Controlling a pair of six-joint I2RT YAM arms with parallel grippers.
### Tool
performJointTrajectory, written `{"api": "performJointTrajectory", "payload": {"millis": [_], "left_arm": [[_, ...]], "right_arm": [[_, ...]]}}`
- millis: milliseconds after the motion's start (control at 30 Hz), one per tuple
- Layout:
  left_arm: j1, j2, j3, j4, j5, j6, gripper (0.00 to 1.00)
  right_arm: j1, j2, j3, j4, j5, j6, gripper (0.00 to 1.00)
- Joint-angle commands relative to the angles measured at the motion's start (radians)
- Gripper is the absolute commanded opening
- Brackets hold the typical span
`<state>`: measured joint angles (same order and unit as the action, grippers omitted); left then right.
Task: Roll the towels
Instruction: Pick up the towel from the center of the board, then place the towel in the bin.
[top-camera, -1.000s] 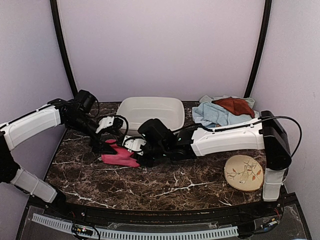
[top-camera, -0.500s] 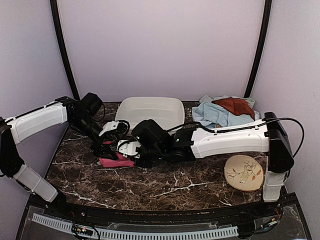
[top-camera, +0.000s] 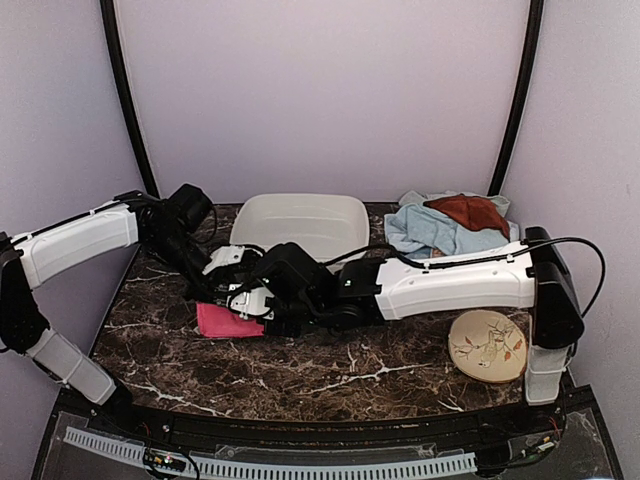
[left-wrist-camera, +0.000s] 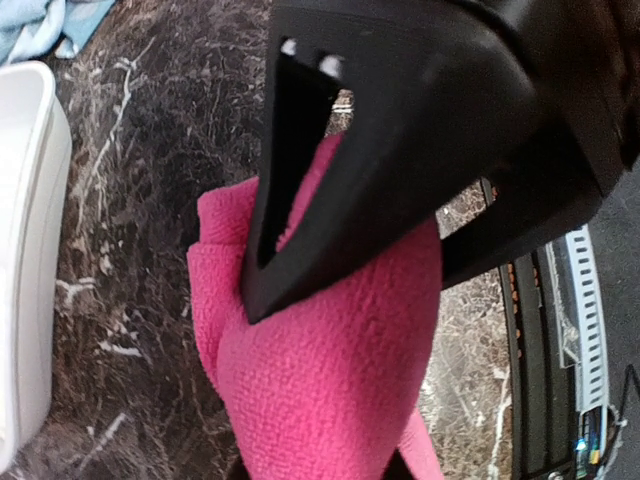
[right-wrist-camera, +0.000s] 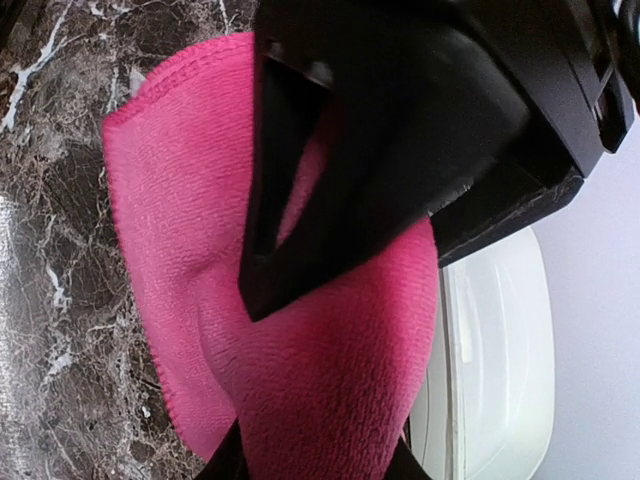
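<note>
I will lift the pink towel (top-camera: 222, 321) outward with my left gripper over the white plastic basin's side, lower it inside and let go, as the basin is open there.
A bright pink towel (top-camera: 222, 321) is held bunched above the dark marble table, left of centre. My left gripper (top-camera: 224, 291) holds it from the left, and my right gripper (top-camera: 256, 305) reaches across from the right; both meet over the cloth. In the left wrist view the pink towel (left-wrist-camera: 330, 370) fills the gap of the left gripper (left-wrist-camera: 310, 400), which is shut on it. The right wrist view shows the pink towel (right-wrist-camera: 330, 380) pinched the same way in the right gripper (right-wrist-camera: 300, 400). A light blue towel (top-camera: 425, 228) and a rust-brown towel (top-camera: 468, 212) lie heaped at the back right.
A white plastic basin (top-camera: 300, 198) stands at the back centre, close behind both grippers; its wall (right-wrist-camera: 490, 370) shows beside the towel. A round beige disc with a leaf pattern (top-camera: 487, 345) lies at the front right. The right arm spans the table's middle.
My left gripper has moved right onto the pink towel and closed on it. The right gripper has shifted a little left, and the towel is now more tightly bunched.
</note>
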<state>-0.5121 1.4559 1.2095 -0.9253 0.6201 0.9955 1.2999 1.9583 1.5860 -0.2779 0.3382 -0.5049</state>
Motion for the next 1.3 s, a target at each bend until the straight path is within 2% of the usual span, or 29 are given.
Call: {"api": "performJointTrajectory", "payload": {"millis": [0,33,133,233,300,433,467,500,533,667,833,1100,1267], "left_arm": [[-0.028,0.033,0.013,-0.055,-0.042,0.014,0.00],[-0.028,0.042,0.020,-0.063,-0.043,0.014,0.00],[-0.030,0.070,0.057,-0.079,-0.075,0.009,0.00],[-0.026,0.083,0.114,-0.069,-0.159,0.001,0.00],[-0.010,0.075,0.148,-0.022,-0.217,-0.004,0.00],[0.050,0.064,0.238,0.130,-0.341,0.014,0.00],[0.062,0.072,0.266,0.179,-0.374,0.021,0.00],[0.071,0.082,0.294,0.230,-0.408,0.027,0.00],[0.077,0.095,0.317,0.291,-0.439,0.040,0.00],[0.081,0.162,0.356,0.597,-0.511,0.107,0.00],[0.084,0.377,0.523,0.765,-0.521,0.131,0.00],[0.097,0.761,0.838,0.793,-0.500,0.235,0.00],[0.113,0.899,0.898,0.784,-0.517,0.286,0.00]], "right_arm": [[0.021,-0.001,0.042,0.082,0.039,0.002,0.01],[0.021,-0.005,0.038,0.090,0.046,0.005,0.04],[0.022,-0.029,-0.001,0.131,0.109,0.014,0.21],[0.015,-0.083,-0.082,0.206,0.214,0.012,0.31],[0.003,-0.133,-0.156,0.291,0.315,0.013,0.43],[-0.051,-0.264,-0.307,0.438,0.479,0.043,0.61],[-0.068,-0.305,-0.341,0.467,0.508,0.062,0.74],[-0.088,-0.345,-0.391,0.490,0.525,0.084,0.96],[-0.108,-0.399,-0.422,0.509,0.539,0.124,0.99],[-0.195,-0.590,-0.581,0.523,0.507,0.256,1.00],[-0.228,-0.712,-0.705,0.499,0.493,0.305,1.00],[-0.245,-0.760,-0.821,0.462,0.470,0.409,1.00],[-0.256,-0.755,-0.861,0.469,0.442,0.459,1.00]]}}
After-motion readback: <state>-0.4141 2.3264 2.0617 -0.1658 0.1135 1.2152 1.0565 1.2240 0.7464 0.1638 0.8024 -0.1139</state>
